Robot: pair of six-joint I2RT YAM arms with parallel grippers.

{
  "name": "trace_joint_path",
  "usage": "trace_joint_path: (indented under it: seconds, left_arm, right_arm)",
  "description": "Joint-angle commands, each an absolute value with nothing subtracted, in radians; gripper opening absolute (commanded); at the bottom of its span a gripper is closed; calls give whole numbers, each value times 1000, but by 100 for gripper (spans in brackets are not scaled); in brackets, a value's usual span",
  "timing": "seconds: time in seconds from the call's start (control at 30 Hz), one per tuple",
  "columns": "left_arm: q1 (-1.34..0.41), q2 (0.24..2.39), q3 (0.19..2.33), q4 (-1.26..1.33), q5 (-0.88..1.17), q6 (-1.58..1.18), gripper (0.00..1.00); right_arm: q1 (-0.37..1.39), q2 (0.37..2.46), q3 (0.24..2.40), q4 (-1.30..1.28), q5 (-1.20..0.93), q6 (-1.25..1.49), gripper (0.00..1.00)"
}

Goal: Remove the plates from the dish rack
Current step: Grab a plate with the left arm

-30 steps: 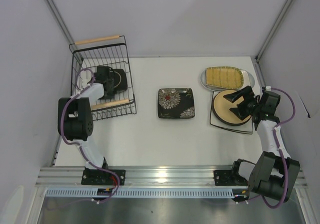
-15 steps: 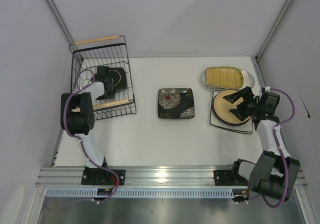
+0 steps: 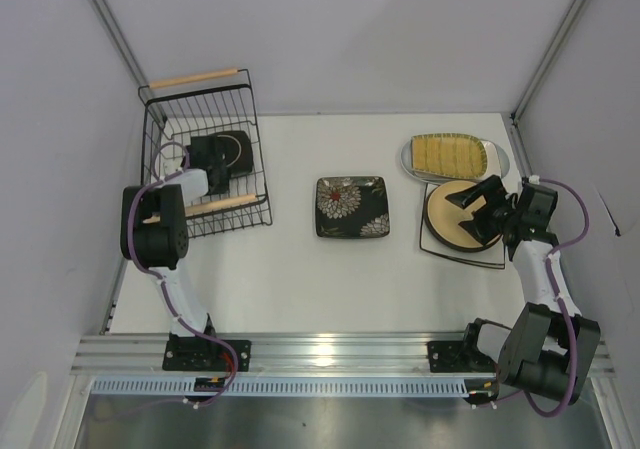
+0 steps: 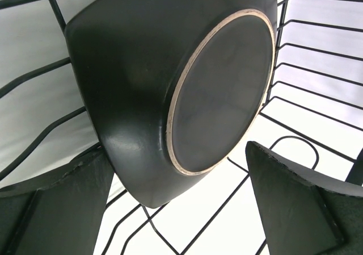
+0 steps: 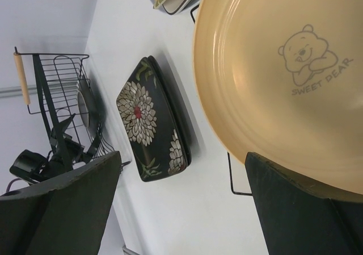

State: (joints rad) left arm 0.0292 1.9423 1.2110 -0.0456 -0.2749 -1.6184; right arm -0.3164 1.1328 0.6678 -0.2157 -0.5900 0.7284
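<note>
Next, my left gripper turns in line with the black square plate's rim and closes on the plate's nearest corner, since the plate's bottom faces it at a slant.
The black wire dish rack with wooden handles stands at the far left. A black square plate stands on edge inside it, its round foot ring facing my left wrist camera. My left gripper is open with the plate's lower corner between its fingers, the left one touching the plate's edge; from above it is inside the rack. My right gripper hovers open over a tan round plate with a bear drawing, which lies on a thin black wire frame. A mustard ribbed plate rests on a grey round plate.
A black square plate with a flower pattern lies flat at the table's middle. The rack's wire sides close in around the left gripper. Walls and frame posts bound the table on the left, back and right.
The left gripper has pushed a little deeper into the rack toward the standing plate, and the left elbow has shifted. The right arm has barely moved.
</note>
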Motion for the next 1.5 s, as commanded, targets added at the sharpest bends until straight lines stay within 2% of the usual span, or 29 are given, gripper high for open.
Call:
trace_joint_path:
  seconds: [0.0,0.23,0.73,0.93,1.13,1.33,1.43,1.47]
  left_arm:
    - [46,1881,1239,67,-261,-1620,100]
    - [45,1868,1316,8,-190,-1608,100]
    - [40,1824,1302,17,-196,-1631,100]
    - [41,1862,1293,93,-224,-1638,100]
    - [40,1920,1204,385,-268,-1646,98]
    - [41,1985,1204,512,-256,-1637,88]
    - [41,2009,1203,564,-238,-1649,74]
    - [41,2025,1192,587,-229,-1652,63]
  right_arm:
    - [-302,1115,704,-215,-575,719,100]
    - [-291,1126,710,-218,-561,719,100]
    - [-268,1152,716,-203,-551,726,100]
    - [-268,1154,715,-204,-548,723,100]
    - [-268,1151,719,-215,-546,715,100]
    - [-268,1149,721,-221,-543,715,100]
    - [-268,1143,726,-229,-540,712,100]
    - [-268,1140,726,-233,-538,709,100]
